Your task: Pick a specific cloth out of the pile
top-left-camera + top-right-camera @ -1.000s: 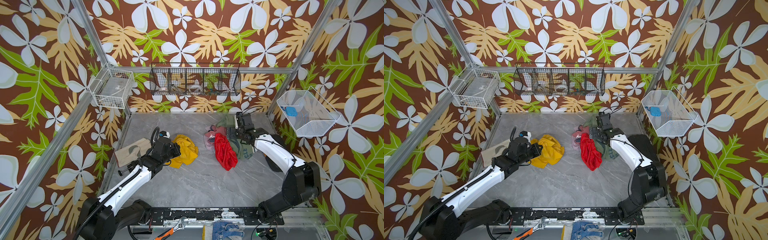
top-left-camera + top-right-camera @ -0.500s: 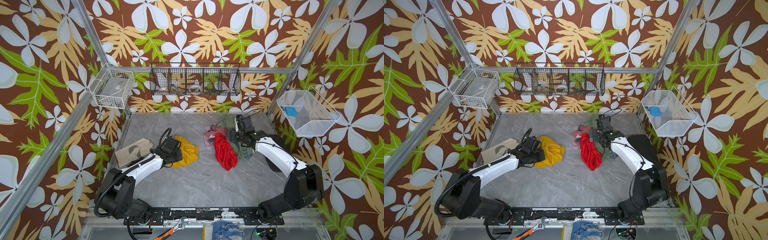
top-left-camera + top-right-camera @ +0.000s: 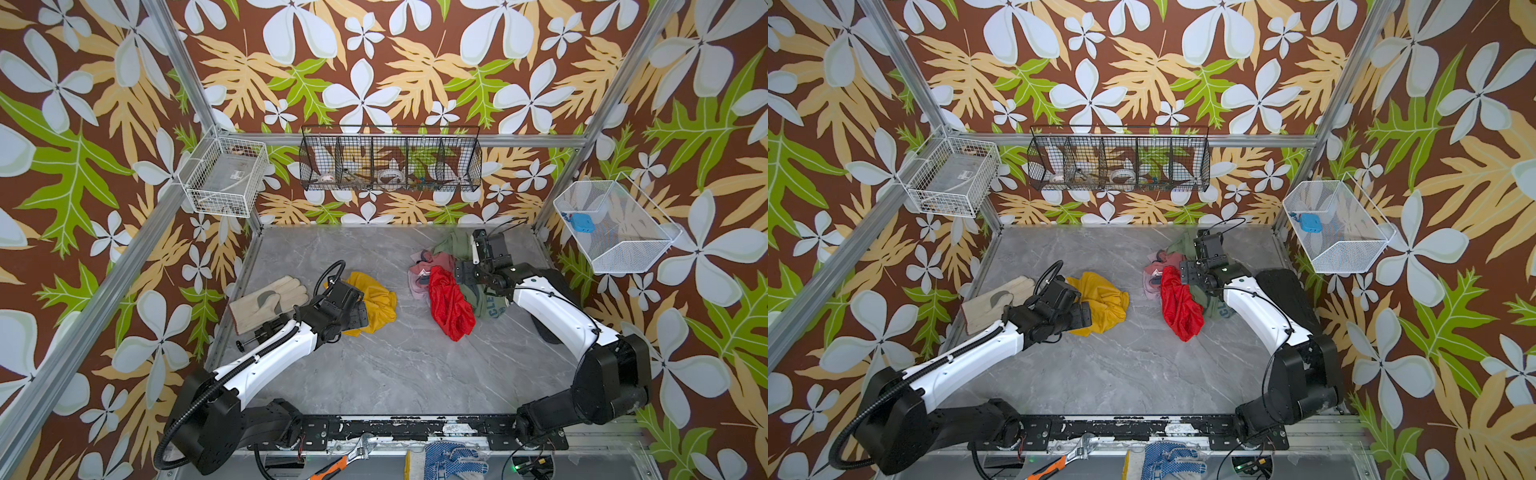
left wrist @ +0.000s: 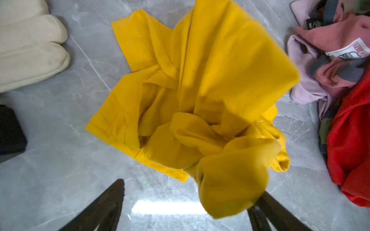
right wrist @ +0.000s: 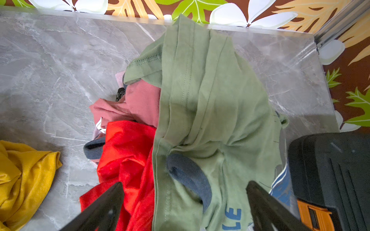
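Note:
My left gripper has its fingers open before the raised folds that bunch there, so next it should go down and toward the pile, onto the crumpled middle of the yellow cloth [image 3: 377,303] [image 4: 210,125].
The cloth [image 3: 376,301] [image 3: 1104,301], mustard yellow and crumpled, lies on the grey table left of the middle, apart from the pile [image 3: 449,291]. My left gripper [image 3: 357,313] [image 4: 190,188] stands open at its near-left edge; a blurred yellow fold [image 4: 230,180] hangs against one finger, with no clamp on it. The pile holds a red cloth [image 3: 449,305] [image 5: 124,160], an olive-green lettered shirt [image 3: 486,305] [image 5: 210,100] and a pink cloth [image 3: 424,270]. My right gripper [image 3: 465,274] [image 5: 185,183] hovers open over the red cloth and green shirt.
A cream work glove [image 3: 266,301] and a small black clamp [image 3: 257,334] lie at the table's left edge. A black case [image 5: 328,170] sits right of the pile. Wire baskets [image 3: 390,164] hang on the walls. A wrench [image 3: 349,457] and a blue glove [image 3: 449,461] lie along the front rail.
My left gripper has opened and let go of the yellow cloth, which has dropped onto the table; the left arm has sunk lower. The right arm has barely moved.

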